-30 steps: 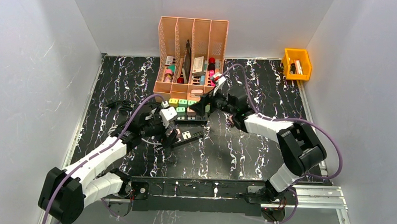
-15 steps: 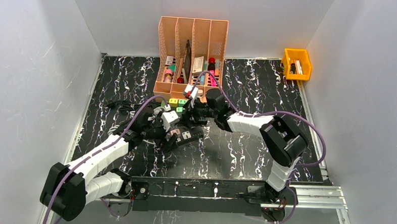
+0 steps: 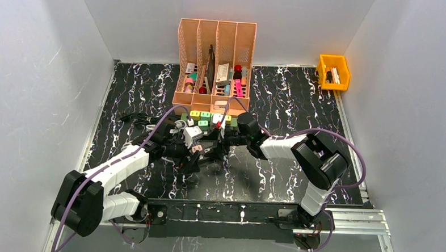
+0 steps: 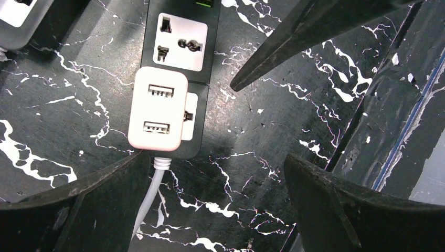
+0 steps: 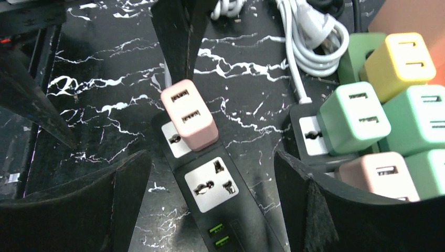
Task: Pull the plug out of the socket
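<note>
Next, my left gripper stays nearly in place and closes around the white cord's collar (image 4: 161,164) at the power strip's end. The collar shows just inside one open finger.
A pink two-port USB plug (image 4: 157,108) sits in a black power strip (image 4: 181,31) lying on the dark marbled table. My left gripper (image 4: 215,157) is open at the strip's cable end, and the plug lies just past its left finger (image 4: 78,205). My right gripper (image 5: 204,157) is open and straddles the strip (image 5: 210,194) at its free socket, with the plug (image 5: 189,113) just beyond its fingertips. In the top view both grippers, left (image 3: 190,154) and right (image 3: 217,144), meet over the strip (image 3: 208,152). Neither holds anything.
A second strip with green, yellow and pink chargers (image 5: 357,115) lies close beside my right gripper's right finger. A coiled white cable (image 5: 309,37) lies beyond it. An orange file organizer (image 3: 215,57) stands behind, and an orange bin (image 3: 333,71) sits at the far right.
My right gripper has swung from near the organizer down and left to the power strip. My left gripper has shifted slightly at the strip's cable end.
</note>
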Motion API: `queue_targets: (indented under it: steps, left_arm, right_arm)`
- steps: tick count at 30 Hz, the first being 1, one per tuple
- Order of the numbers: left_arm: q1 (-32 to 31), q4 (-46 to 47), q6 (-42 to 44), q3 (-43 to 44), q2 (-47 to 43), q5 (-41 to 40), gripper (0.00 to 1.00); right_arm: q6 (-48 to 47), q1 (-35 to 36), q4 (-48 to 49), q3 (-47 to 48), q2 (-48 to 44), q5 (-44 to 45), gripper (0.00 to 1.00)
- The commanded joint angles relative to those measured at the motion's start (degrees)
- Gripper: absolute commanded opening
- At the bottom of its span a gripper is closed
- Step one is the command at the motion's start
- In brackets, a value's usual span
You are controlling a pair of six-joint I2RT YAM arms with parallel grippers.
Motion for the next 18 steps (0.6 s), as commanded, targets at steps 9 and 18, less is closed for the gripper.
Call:
queue_targets:
  steps: [9, 18]
  left_arm:
    - [0.27, -1.86, 0.44, 2.42, 1.18, 0.6, 0.98]
    - [0.27, -1.93, 0.67, 2.35, 0.79, 1.58, 0.98]
  right_arm:
    - [-5.97, 1.57, 6.32, 4.58, 3.56, -7.09, 0.93]
    - [-7.05, 3.53, 5.61, 7.73, 7.1, -6.32, 0.88]
